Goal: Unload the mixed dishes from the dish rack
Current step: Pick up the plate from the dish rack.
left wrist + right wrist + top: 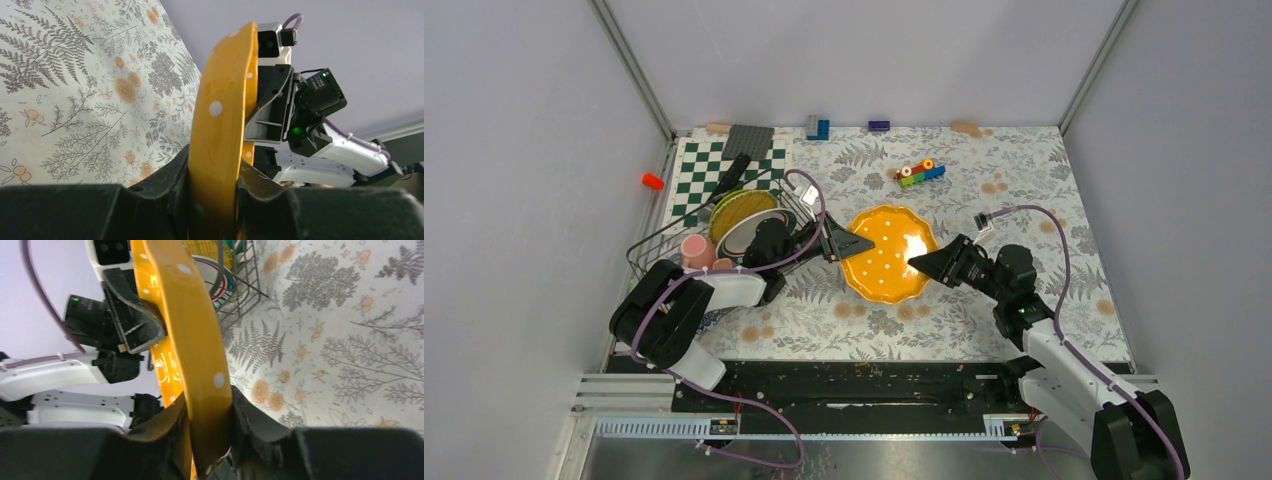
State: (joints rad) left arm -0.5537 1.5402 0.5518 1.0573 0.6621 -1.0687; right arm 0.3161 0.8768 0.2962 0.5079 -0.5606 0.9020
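Observation:
My right gripper moves down, back and to the left in the top view next and releases the plate on cloth beside the rack, since that spot lies empty.
The yellow plate [889,253] with white dots is held right of the dish rack [646,248], over the floral cloth. My left gripper [856,245] is shut on its left rim, and my right gripper [921,263] is shut on its right rim. In the left wrist view the plate's edge [220,115] stands between the jaws of my left gripper [214,195]. In the right wrist view the plate [190,315] is pinched by my right gripper [207,425]. The rack holds a lime-green plate [742,208], a white plate [742,236] and a pink cup [694,250].
A green-and-white chequered board [714,165] lies behind the rack with a grey baseplate [747,140] on it. Toy bricks [921,173] lie at the back middle, with more along the back wall. A red piece [653,181] lies off the cloth at the left.

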